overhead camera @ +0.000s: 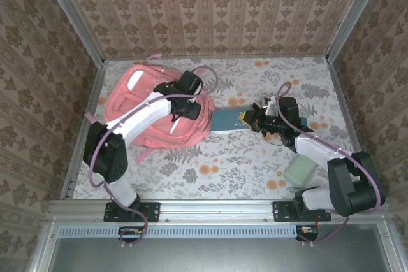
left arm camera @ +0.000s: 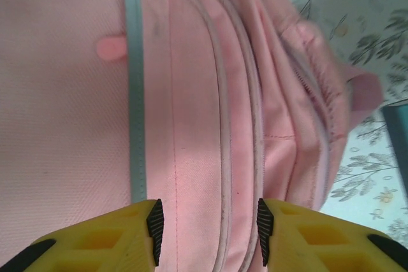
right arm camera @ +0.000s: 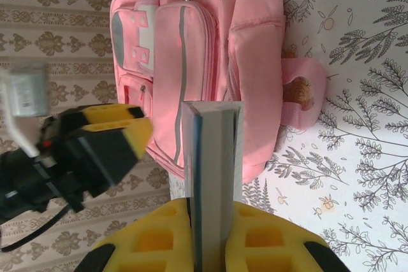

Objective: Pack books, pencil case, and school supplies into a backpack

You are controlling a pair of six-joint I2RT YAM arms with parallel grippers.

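My left gripper moves down next, open fingers straddling the backpack's pale zipper edge (left arm camera: pixel 224 221), because that raised edge already runs into the gap between the yellow fingers.
The pink backpack (overhead camera: pixel 137 103) lies at the back left of the table. My left gripper (overhead camera: pixel 185 110) hovers over its right side, jaws open. In the left wrist view my left gripper (left arm camera: pixel 210 222) has pink backpack (left arm camera: pixel 191 93) fabric and zip seams below the gap, and neither pad pinches it. My right gripper (overhead camera: pixel 246 119) is shut on a teal notebook (overhead camera: pixel 226 121) held flat, pointing at the bag's right edge. Seen edge-on, the notebook (right arm camera: pixel 213 157) stands between the yellow fingers of my right gripper (right arm camera: pixel 213 214), with the backpack (right arm camera: pixel 191 30) beyond. The mint pencil case (overhead camera: pixel 299 171) lies beside the right arm.
A floral cloth (overhead camera: pixel 223 157) covers the table, and patterned walls close it in on three sides. A metal rail (overhead camera: pixel 217 209) runs along the near edge. Another teal flat piece (overhead camera: pixel 307 123) pokes out from under the right arm. A pink strap loop (right arm camera: pixel 303 90) lies off the bag's side.
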